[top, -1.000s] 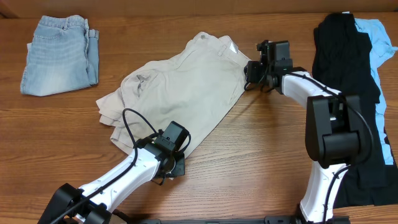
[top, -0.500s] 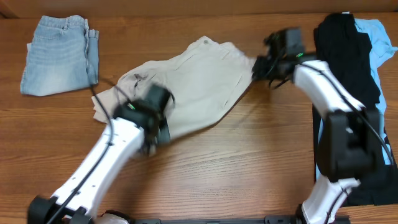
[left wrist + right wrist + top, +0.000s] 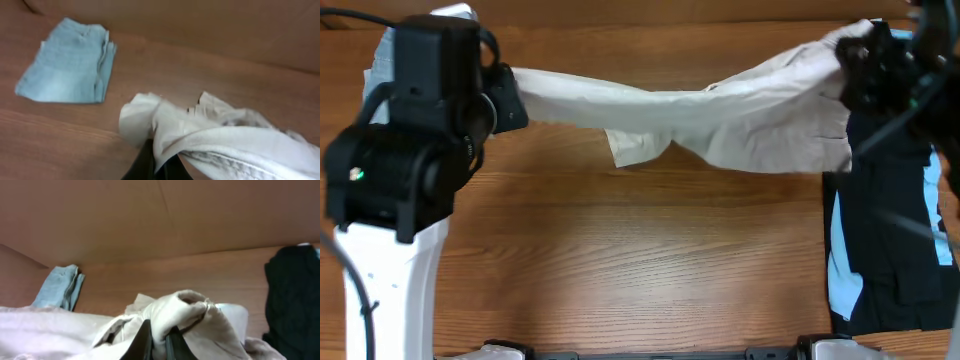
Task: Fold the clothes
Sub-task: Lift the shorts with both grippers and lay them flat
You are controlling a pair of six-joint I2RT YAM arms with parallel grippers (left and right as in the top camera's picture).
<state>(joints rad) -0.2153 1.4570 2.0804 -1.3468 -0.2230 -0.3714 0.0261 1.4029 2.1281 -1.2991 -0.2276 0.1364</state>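
The shorts are still hanging in the air. I will next move my right gripper down and let go of their end on the table's bare far strip (image 3: 756,50) (image 3: 225,272) below it.
Beige shorts (image 3: 720,115) hang stretched in the air between my two grippers, high above the table. My left gripper (image 3: 510,95) is shut on their left end; the left wrist view shows the cloth (image 3: 210,135) bunched over its fingers (image 3: 160,167). My right gripper (image 3: 855,60) is shut on the right end; the right wrist view shows a fold of the cloth (image 3: 175,310) pinched between its fingers (image 3: 159,342). Folded light-blue denim shorts (image 3: 70,62) lie at the far left, mostly hidden under my left arm in the overhead view.
A pile of black (image 3: 885,230) and light-blue clothes (image 3: 935,190) lies along the right edge of the wooden table (image 3: 620,260). The black garment (image 3: 295,290) also shows in the right wrist view. A brown wall (image 3: 150,215) stands behind the table.
Both arms have risen and moved apart, lifting the beige shorts off the table and pulling them out into a long span. The left arm now covers the denim shorts from above.
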